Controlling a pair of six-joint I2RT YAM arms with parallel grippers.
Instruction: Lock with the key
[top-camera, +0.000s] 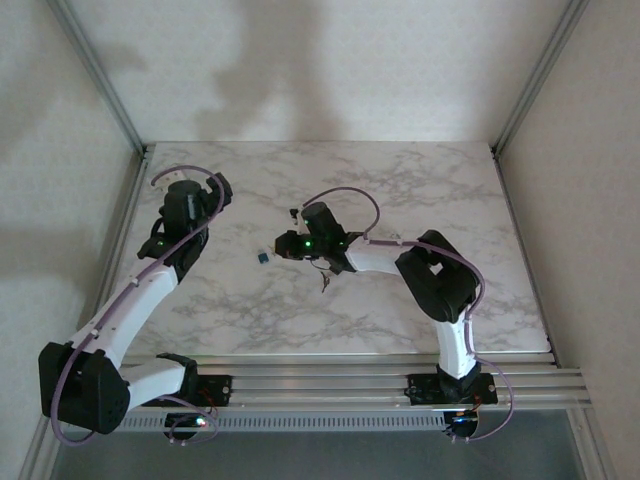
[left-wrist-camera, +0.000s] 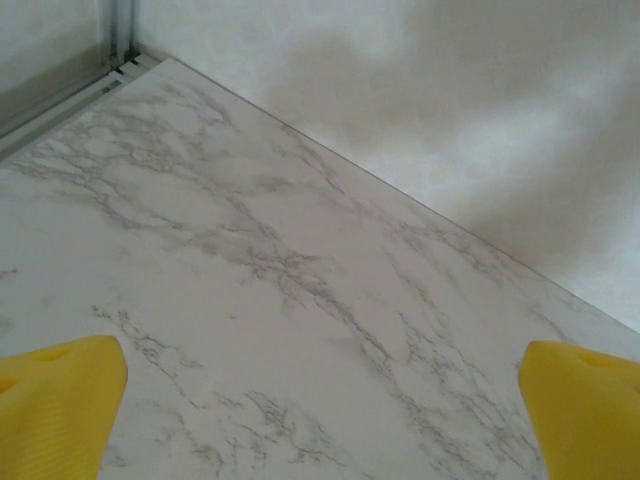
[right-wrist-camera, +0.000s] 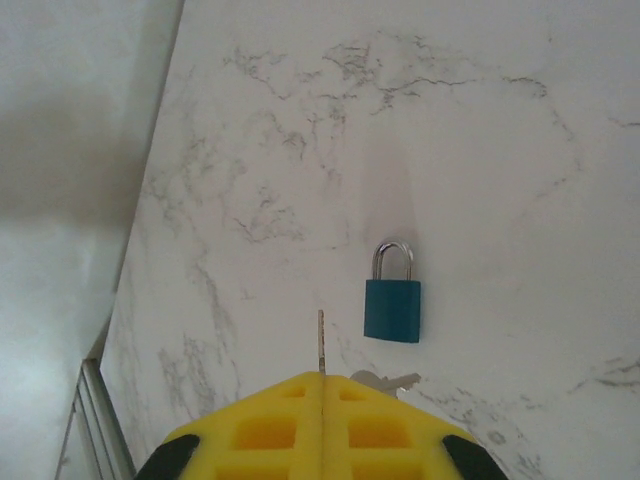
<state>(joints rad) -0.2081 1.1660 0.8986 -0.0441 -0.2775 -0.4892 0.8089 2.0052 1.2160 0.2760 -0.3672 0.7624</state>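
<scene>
I need to lower my right gripper past the padlock (right-wrist-camera: 392, 305) next and release the key beside the padlock's body, on the bare marble (right-wrist-camera: 447, 287) below my fingers.
A small blue padlock (right-wrist-camera: 392, 305) with a silver shackle lies flat on the marble table (right-wrist-camera: 480, 150), also seen as a blue spot, the padlock (top-camera: 262, 257), in the top view. My right gripper (right-wrist-camera: 322, 380) is shut on a key (right-wrist-camera: 321, 340), whose thin blade sticks out forward, edge-on, left of and just short of the lock. A second key (right-wrist-camera: 388, 380) hangs by the yellow fingers. From above, the right gripper (top-camera: 283, 248) is just right of the lock. My left gripper (left-wrist-camera: 320, 400) stands open over bare marble, its yellow fingers (left-wrist-camera: 60, 400) wide apart; from above, the left gripper (top-camera: 183, 195) sits far left.
A metal frame rail (top-camera: 105, 85) and white walls bound the table at the left and back. A small bunch of keys lies on the table by the right wrist. Bare marble (top-camera: 420, 190) spreads behind and to the right of the arms.
</scene>
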